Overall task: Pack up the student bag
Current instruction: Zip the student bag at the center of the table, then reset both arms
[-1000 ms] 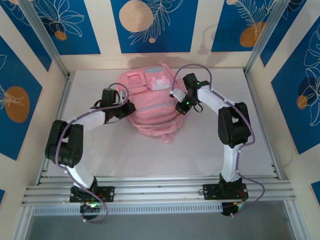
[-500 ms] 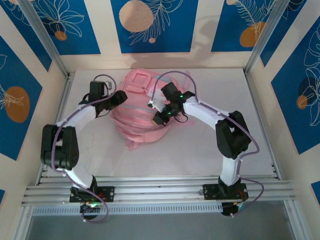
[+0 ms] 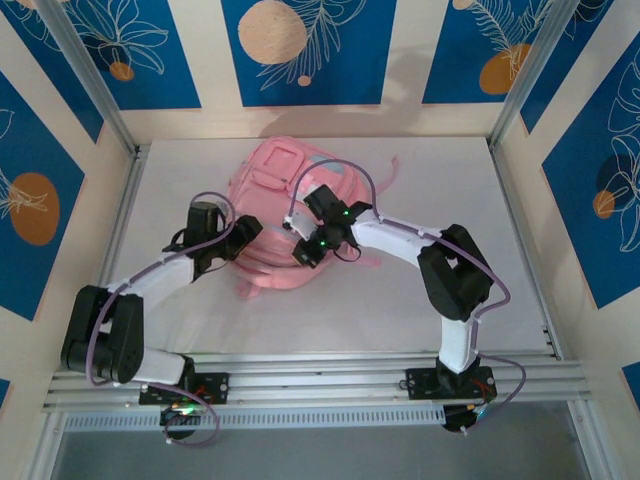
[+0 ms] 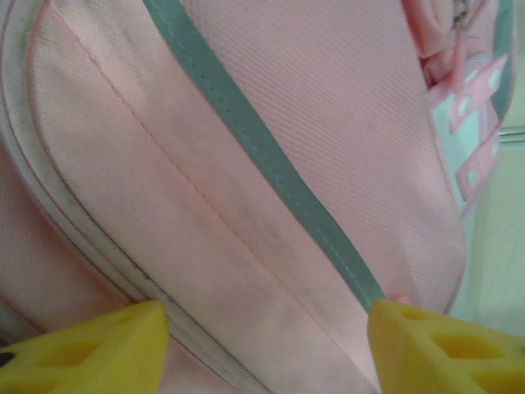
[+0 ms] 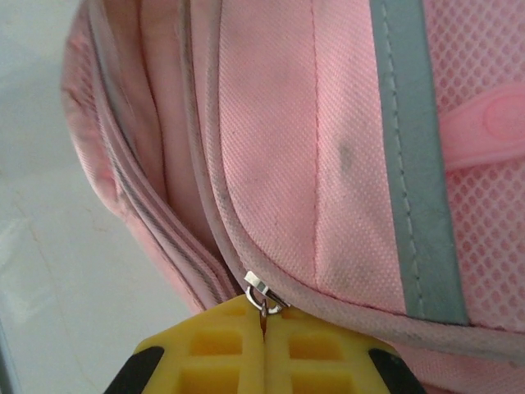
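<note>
My right gripper draws the zipper pull (image 5: 264, 294) outward along the seam toward the loose strap next, then lets go of the pull.
The student bag (image 3: 272, 188), a soft pink backpack with blue-grey trim, lies slumped at the back middle of the white table. My left gripper (image 3: 246, 233) is at the bag's near-left side, open. Its yellow fingertips (image 4: 82, 349) stand wide apart against the pink fabric (image 4: 246, 164) and a grey trim stripe (image 4: 271, 164). My right gripper (image 3: 304, 252) is at the bag's near edge. It is shut (image 5: 264, 328) on the small metal zipper pull (image 5: 264, 294) of a seam along the bag (image 5: 328, 148). What is inside the bag is hidden.
A loose pink strap (image 3: 386, 168) trails from the bag's far right. Aluminium rails (image 3: 120, 215) and patterned walls close in the table on three sides. Bare white tabletop (image 3: 450, 190) lies to the right and in front of the bag.
The bag has turned and slid nearer and to the left. My right gripper moved left and nearer with the zipper pull. My left gripper drew back from the far left to the bag's near-left side.
</note>
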`<state>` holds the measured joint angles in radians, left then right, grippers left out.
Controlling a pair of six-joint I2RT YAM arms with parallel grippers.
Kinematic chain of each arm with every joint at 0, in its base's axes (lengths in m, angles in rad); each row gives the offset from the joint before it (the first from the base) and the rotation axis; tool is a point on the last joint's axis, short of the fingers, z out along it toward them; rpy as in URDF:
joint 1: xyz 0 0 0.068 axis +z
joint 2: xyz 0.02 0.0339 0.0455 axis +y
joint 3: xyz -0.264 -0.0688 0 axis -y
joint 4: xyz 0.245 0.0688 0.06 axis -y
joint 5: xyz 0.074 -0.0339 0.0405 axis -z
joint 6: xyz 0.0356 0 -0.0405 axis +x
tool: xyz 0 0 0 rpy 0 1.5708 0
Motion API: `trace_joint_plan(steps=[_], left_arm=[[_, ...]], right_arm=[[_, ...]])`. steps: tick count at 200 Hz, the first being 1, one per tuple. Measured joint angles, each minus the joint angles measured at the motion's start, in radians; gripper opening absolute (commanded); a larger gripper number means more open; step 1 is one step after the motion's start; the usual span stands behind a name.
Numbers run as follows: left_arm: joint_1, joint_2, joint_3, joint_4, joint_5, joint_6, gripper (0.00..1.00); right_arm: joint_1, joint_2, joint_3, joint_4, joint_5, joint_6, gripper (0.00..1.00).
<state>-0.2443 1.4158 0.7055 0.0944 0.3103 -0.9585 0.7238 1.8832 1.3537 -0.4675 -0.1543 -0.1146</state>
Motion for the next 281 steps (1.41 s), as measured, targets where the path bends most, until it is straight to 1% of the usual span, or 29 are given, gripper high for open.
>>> trace_joint_plan(steps=[7,13,18,24,49,70,88,109,135,148,159,175,186,190,194,195,202,208,211,213,234,256,260,265,267,278,281], left_arm=[[-0.001,0.018,0.0,0.013,-0.005,-0.012,0.3],[-0.002,0.035,0.0,0.022,-0.011,-0.017,0.22],[-0.003,0.049,0.0,0.027,-0.014,-0.02,0.18],[-0.003,0.066,0.0,0.031,-0.018,-0.014,0.17],[-0.014,0.102,0.014,0.035,-0.023,0.024,0.18],[-0.018,0.119,0.014,0.047,-0.019,0.051,0.18],[-0.018,0.126,0.013,0.067,-0.016,0.064,0.18],[-0.01,0.128,0.008,0.077,-0.036,0.078,0.19],[0.002,0.138,-0.001,0.068,-0.062,0.087,0.2],[0.003,0.139,-0.001,0.064,-0.069,0.094,0.23],[0.003,0.139,-0.001,0.064,-0.073,0.101,0.29],[0.004,0.138,0.0,0.063,-0.074,0.095,0.44],[0.005,0.137,0.002,0.063,-0.072,0.102,0.51],[0.005,0.136,0.003,0.063,-0.074,0.096,0.53],[0.005,0.135,0.003,0.063,-0.073,0.097,0.55],[0.005,0.135,0.004,0.063,-0.073,0.093,0.56],[0.006,0.131,0.005,0.063,-0.072,0.093,0.58],[0.006,0.126,0.006,0.06,-0.073,0.095,0.6],[0.006,0.123,0.006,0.058,-0.073,0.095,0.61],[0.006,0.121,0.006,0.056,-0.074,0.099,0.61],[0.007,0.082,0.008,0.012,-0.098,0.114,0.67],[0.009,0.034,0.024,-0.065,-0.149,0.172,0.71],[0.01,0.024,0.031,-0.08,-0.164,0.19,0.75],[0.011,0.013,0.038,-0.095,-0.179,0.207,0.76],[0.011,0.007,0.042,-0.103,-0.188,0.222,0.79],[0.014,-0.019,0.059,-0.134,-0.237,0.268,0.84],[0.015,-0.028,0.063,-0.142,-0.257,0.298,0.85]], right_arm=[[0.0,-0.002,-0.006,0.001,0.007,-0.009,0.0],[0.0,-0.004,-0.008,-0.005,0.017,-0.022,0.0],[-0.001,-0.008,-0.008,-0.012,0.026,-0.035,0.0],[-0.002,-0.012,-0.008,-0.023,0.04,-0.051,0.0],[-0.021,-0.026,-0.007,-0.076,0.126,-0.124,0.0],[-0.082,-0.026,0.012,-0.127,0.187,-0.168,0.0],[-0.148,-0.026,0.063,-0.171,0.203,-0.191,0.0],[-0.21,-0.014,0.136,-0.213,0.253,-0.196,0.0],[-0.248,0.043,0.225,-0.237,0.297,-0.195,0.0],[-0.251,0.075,0.256,-0.25,0.309,-0.192,0.0],[-0.248,0.093,0.266,-0.261,0.308,-0.191,0.0],[-0.24,0.103,0.266,-0.271,0.306,-0.192,0.08],[-0.235,0.103,0.266,-0.277,0.301,-0.188,0.21],[-0.233,0.103,0.266,-0.278,0.3,-0.189,0.29],[-0.233,0.103,0.266,-0.281,0.296,-0.186,0.4],[-0.233,0.103,0.266,-0.282,0.296,-0.189,0.41],[-0.233,0.103,0.266,-0.285,0.287,-0.187,0.66],[-0.233,0.103,0.266,-0.288,0.284,-0.184,0.85],[-0.234,0.103,0.266,-0.29,0.281,-0.182,0.96],[-0.236,0.103,0.266,-0.29,0.278,-0.181,0.99],[-0.256,0.095,0.256,-0.281,0.244,-0.167,0.99],[-0.287,0.038,0.18,-0.236,0.219,-0.132,0.99],[-0.294,0.021,0.161,-0.227,0.219,-0.124,0.99],[-0.303,-0.003,0.133,-0.215,0.217,-0.113,0.99],[-0.307,-0.014,0.121,-0.209,0.219,-0.106,0.99],[-0.329,-0.079,0.05,-0.169,0.218,-0.072,1.0],[-0.336,-0.098,0.028,-0.156,0.221,-0.059,1.0]])
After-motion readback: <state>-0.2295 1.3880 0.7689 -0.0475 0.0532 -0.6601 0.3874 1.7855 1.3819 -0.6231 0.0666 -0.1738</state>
